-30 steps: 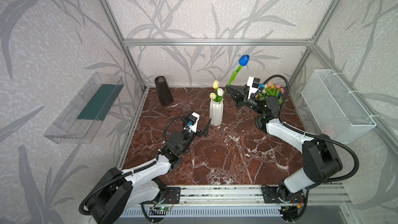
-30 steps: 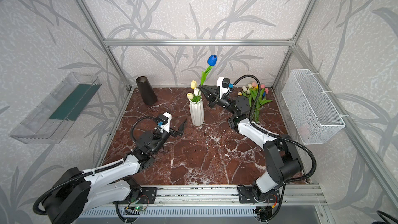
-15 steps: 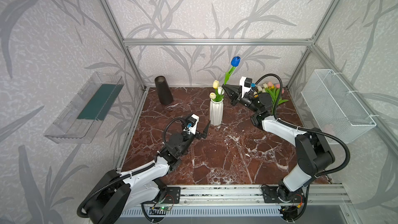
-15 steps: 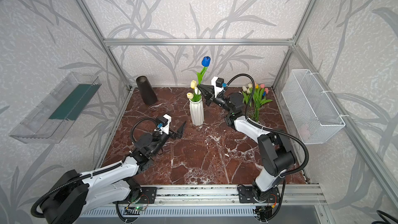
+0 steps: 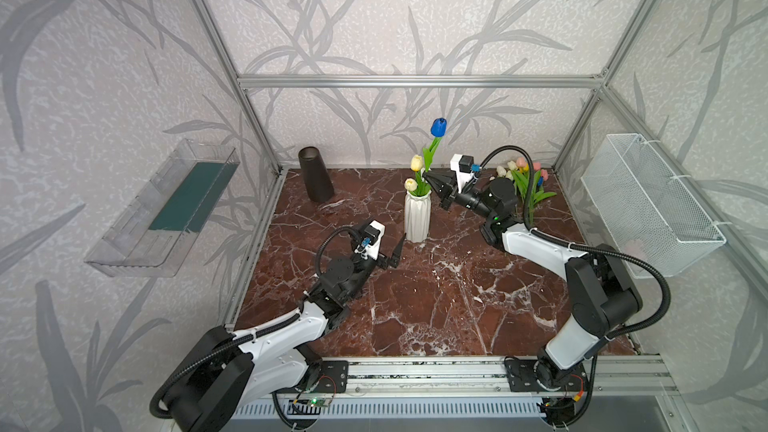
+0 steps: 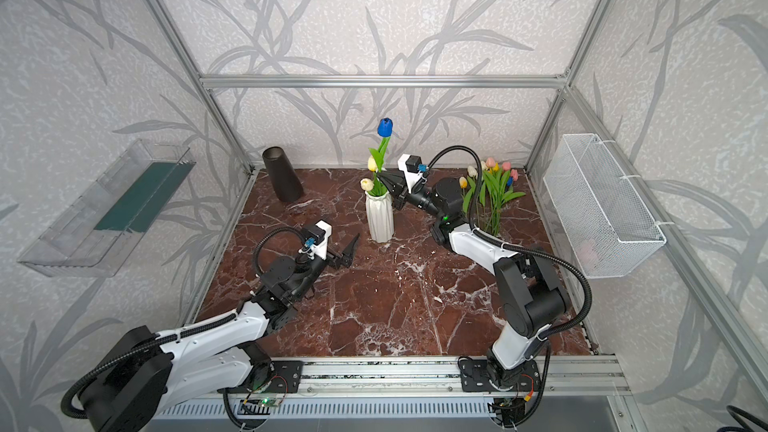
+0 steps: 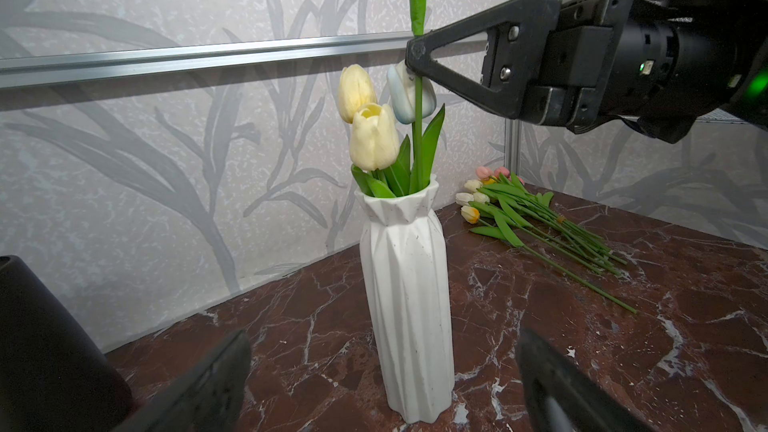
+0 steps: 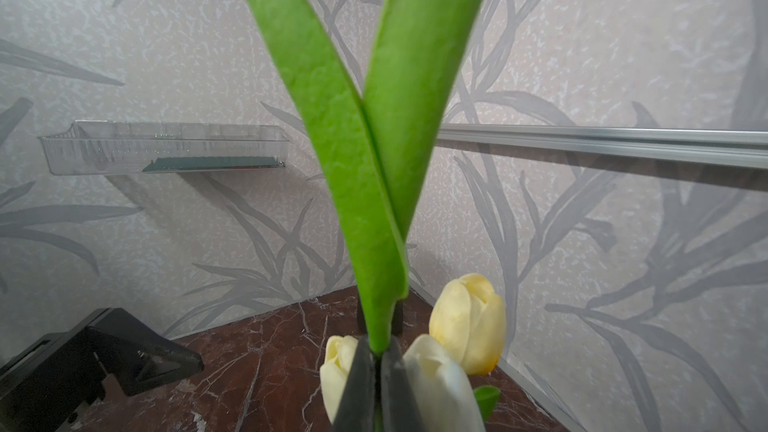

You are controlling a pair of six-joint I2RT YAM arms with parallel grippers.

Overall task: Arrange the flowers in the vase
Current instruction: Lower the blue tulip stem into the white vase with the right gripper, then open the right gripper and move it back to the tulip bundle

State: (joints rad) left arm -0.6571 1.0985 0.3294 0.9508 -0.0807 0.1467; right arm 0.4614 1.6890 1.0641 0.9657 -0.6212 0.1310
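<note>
The blue tulip's green stem goes further down into the white vase (image 5: 417, 218) next for my right gripper's release, since the blue tulip (image 5: 438, 127) still stands high above the cream flowers.
A white faceted vase (image 5: 417, 218) (image 6: 379, 218) (image 7: 409, 297) stands mid-table with cream flowers (image 5: 416, 162) (image 7: 372, 137) in it. My right gripper (image 5: 426, 175) (image 6: 380, 175) (image 7: 415, 54) (image 8: 376, 361) is shut on the green stem of a blue tulip (image 5: 438, 127) (image 6: 385, 127), just above the vase mouth. The stem runs down into the mouth. My left gripper (image 5: 395, 253) (image 6: 347, 253) (image 7: 380, 392) is open and empty, in the air above the table in front of the vase. More flowers (image 5: 528, 184) (image 6: 494, 193) (image 7: 540, 218) lie bunched at the back right.
A black cone-shaped vase (image 5: 316, 176) (image 6: 282, 176) (image 7: 41, 347) stands at the back left. A clear tray (image 5: 166, 205) hangs on the left wall and a white wire basket (image 5: 648, 205) on the right wall. Metal frame posts bound the table.
My right gripper has carried the blue tulip leftward to the vase, and its stem now stands in the vase mouth. The left arm has stayed put.
</note>
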